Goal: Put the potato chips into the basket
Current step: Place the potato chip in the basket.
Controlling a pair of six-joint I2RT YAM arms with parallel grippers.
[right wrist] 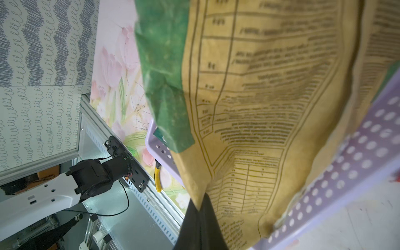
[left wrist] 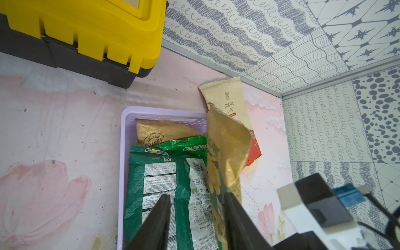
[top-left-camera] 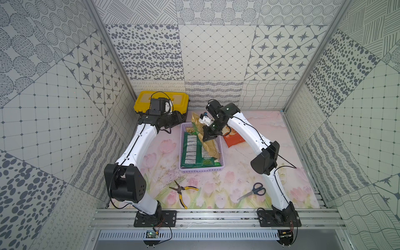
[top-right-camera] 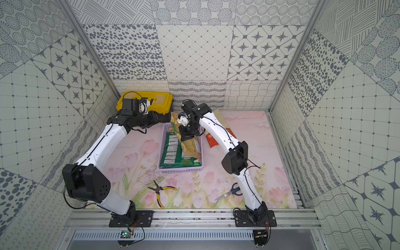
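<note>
The tan-gold bag hangs steeply along the basket's side, so next my right gripper will move across, over the dark green bag's farther white label (top-left-camera: pixel 191 144), and release the tan-gold bag's edge.
The lilac basket (top-left-camera: pixel 201 170) sits mid-table with a dark green chip bag (top-left-camera: pixel 191 149) lying flat in it, also seen in the left wrist view (left wrist: pixel 164 184). My right gripper (top-left-camera: pixel 208 138) is shut on the top edge of a tan-gold chip bag (top-left-camera: pixel 211 148), which hangs over the basket's right side; the right wrist view shows the pinch (right wrist: pixel 200 216) on that bag (right wrist: pixel 270 108). A gold bag (left wrist: pixel 155 134) lies at the basket's far end. The cream-orange Cassava Chips bag (top-left-camera: pixel 234 138) lies on the table to the right of the basket. My left gripper (left wrist: pixel 197 220) is open and holds nothing, back-left of the basket.
A yellow-and-black toolbox (top-left-camera: pixel 162 104) stands at the back left, close to the left wrist. Yellow-handled pliers (top-left-camera: pixel 184 191) and blue-handled scissors (top-left-camera: pixel 255 190) lie on the mat near the front. The back wall runs close behind the basket.
</note>
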